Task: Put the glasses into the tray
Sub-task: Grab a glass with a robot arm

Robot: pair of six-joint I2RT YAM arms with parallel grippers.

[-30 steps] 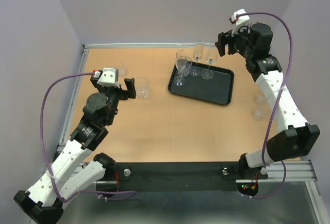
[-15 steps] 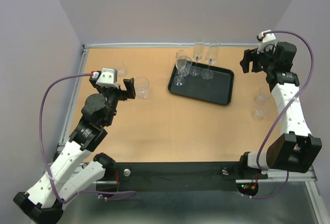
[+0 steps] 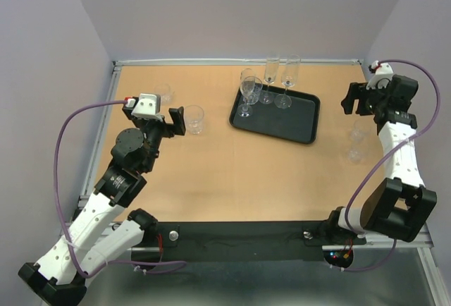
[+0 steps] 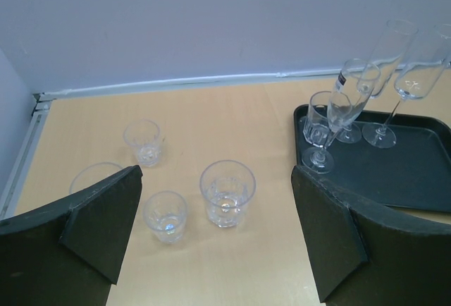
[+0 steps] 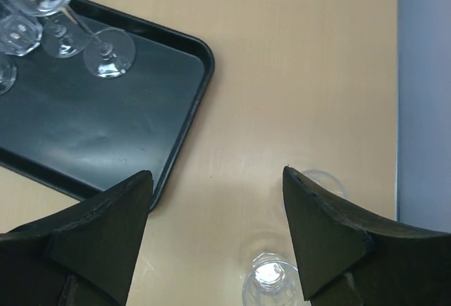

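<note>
The robot will move its right gripper down and back next, onto the wall-side rim of the farther clear tumbler (image 5: pixel 331 179), because that tumbler stands below and back from the gripper.
The black tray (image 3: pixel 296 124) lies right of the table's centre with several stemmed glasses (image 3: pixel 248 89) standing at its far left end. My left gripper (image 3: pixel 156 118) is open and empty, and a clear tumbler (image 3: pixel 194 118) stands just beyond its right finger. In the left wrist view that tumbler (image 4: pixel 227 193), a smaller one (image 4: pixel 165 216), a third (image 4: pixel 143 142) and the tray (image 4: pixel 416 161) show. My right gripper (image 3: pixel 359 100) is open and empty above the table's right edge. Two tumblers (image 3: pixel 355 145) stand near it, and one (image 5: pixel 271 286) shows between its fingers.
Another tumbler (image 4: pixel 95 174) is partly hidden behind my left finger. A raised rail (image 3: pixel 232 60) and the purple wall run along the table's far side. The second right tumbler (image 5: pixel 320 182) sits close to the right wall (image 5: pixel 423 87).
My right arm has swung right, from beyond the tray's far end to the table's right edge over the two tumblers. The left arm has not moved.
</note>
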